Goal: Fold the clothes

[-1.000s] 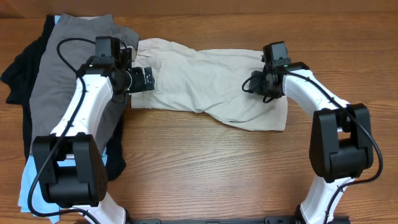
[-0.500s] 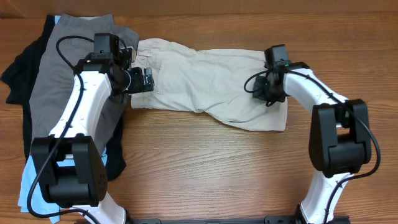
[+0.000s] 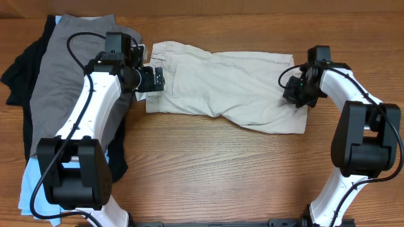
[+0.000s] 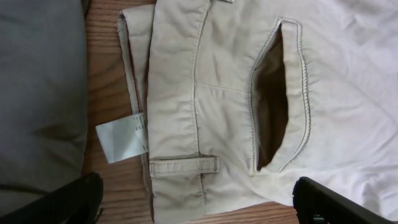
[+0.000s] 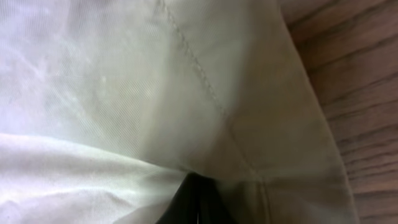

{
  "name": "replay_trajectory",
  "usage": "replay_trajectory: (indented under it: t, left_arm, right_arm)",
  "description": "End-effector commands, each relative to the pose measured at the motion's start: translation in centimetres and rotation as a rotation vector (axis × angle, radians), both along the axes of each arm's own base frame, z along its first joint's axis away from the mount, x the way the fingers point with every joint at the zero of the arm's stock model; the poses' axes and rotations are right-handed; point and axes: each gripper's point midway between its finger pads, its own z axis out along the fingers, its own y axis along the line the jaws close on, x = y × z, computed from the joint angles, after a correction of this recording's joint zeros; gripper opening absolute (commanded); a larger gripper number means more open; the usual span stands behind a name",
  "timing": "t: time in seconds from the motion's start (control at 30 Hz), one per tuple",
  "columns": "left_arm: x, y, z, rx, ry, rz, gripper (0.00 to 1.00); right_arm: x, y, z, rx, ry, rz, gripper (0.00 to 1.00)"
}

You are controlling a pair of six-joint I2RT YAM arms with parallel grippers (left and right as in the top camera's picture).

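The waistband beside the white tag is below my left gripper, between its wide-open fingers, so I should next lower my left gripper onto the cloth and close both fingers there.
The beige khaki shorts (image 3: 221, 88) lie spread flat across the table, waistband to the left and legs to the right. My left gripper (image 3: 154, 79) is open just above the waistband end. In the left wrist view its black fingertips (image 4: 329, 202) stand wide apart, either side of the waistband, and the gripper (image 4: 199, 214) holds nothing. That view also shows a belt loop (image 4: 183, 166), the small white tag (image 4: 121, 140) and an open pocket (image 4: 277, 106). My right gripper (image 3: 297, 94) is shut on the leg's right edge. The right wrist view shows cloth (image 5: 155, 93) pinched at the closed fingertips (image 5: 199, 199).
A pile of other garments lies at the left: grey cloth (image 3: 63, 69) on top, a black garment (image 3: 19, 69) beneath and a light-blue one (image 3: 28, 189) at the front left. The grey cloth (image 4: 37, 93) lies near the waistband area. Bare wooden table (image 3: 221, 170) lies in front.
My right gripper has pulled the leg end rightward, and the whole shorts have slid right and stretched flatter. My left gripper has moved slightly right along the waistband.
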Motion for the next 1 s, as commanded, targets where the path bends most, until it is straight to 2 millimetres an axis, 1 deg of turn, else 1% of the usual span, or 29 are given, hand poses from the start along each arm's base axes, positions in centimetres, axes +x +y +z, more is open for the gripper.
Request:
replay_trajectory:
  t: [0.0, 0.13, 0.23, 0.3, 0.37, 0.47, 0.53, 0.6, 0.67, 0.8, 0.87, 0.97]
  left_arm:
    - [0.5, -0.4, 0.8, -0.018, -0.023, -0.012, 1.00]
    - [0.7, -0.5, 0.4, -0.032, -0.016, 0.002, 1.00]
    - [1.1, -0.8, -0.2, -0.049, -0.014, -0.005, 1.00]
    - [1.4, -0.9, -0.9, -0.055, -0.011, -0.006, 1.00]
    - [1.8, -0.9, -1.7, -0.059, -0.003, 0.013, 1.00]
    - [2.5, -0.7, -3.7, -0.068, 0.020, 0.054, 1.00]
    - [2.8, -0.7, -5.2, -0.077, 0.042, 0.078, 1.00]
    - [3.1, -0.8, -6.6, -0.083, 0.062, 0.098, 1.00]
    - [3.1, -0.7, -7.6, -0.085, 0.076, 0.109, 1.00]
    - [3.0, 0.3, -8.9, -0.037, 0.100, 0.159, 0.99]
    - [2.9, 0.6, -9.4, -0.015, 0.108, 0.172, 0.95]
    - [2.8, 0.6, -9.7, -0.017, 0.122, 0.182, 0.85]
  right_arm:
    - [-0.5, -1.4, -1.0, -0.040, 0.043, -0.011, 0.04]
    - [-1.0, -2.9, -0.6, -0.025, 0.067, -0.062, 0.04]
    - [-0.7, -2.7, 0.5, 0.030, 0.065, -0.069, 0.04]
    - [-0.4, -2.4, 1.3, 0.052, 0.061, -0.057, 0.07]
    - [-0.1, -1.8, 2.5, 0.083, 0.052, -0.035, 0.15]
    - [0.1, -1.0, 3.7, 0.093, 0.059, -0.019, 0.33]
    - [0.1, -0.4, 3.9, 0.092, 0.063, -0.005, 0.38]
    - [0.1, 0.0, 3.9, 0.092, 0.064, 0.005, 0.40]
    - [0.1, 0.3, 3.9, 0.092, 0.064, 0.011, 0.41]
    - [0.2, 0.4, 3.9, 0.091, 0.062, 0.015, 0.42]
    - [0.2, 0.4, 3.9, 0.091, 0.062, 0.015, 0.42]
    - [0.3, 0.4, 3.9, 0.090, 0.058, 0.015, 0.42]
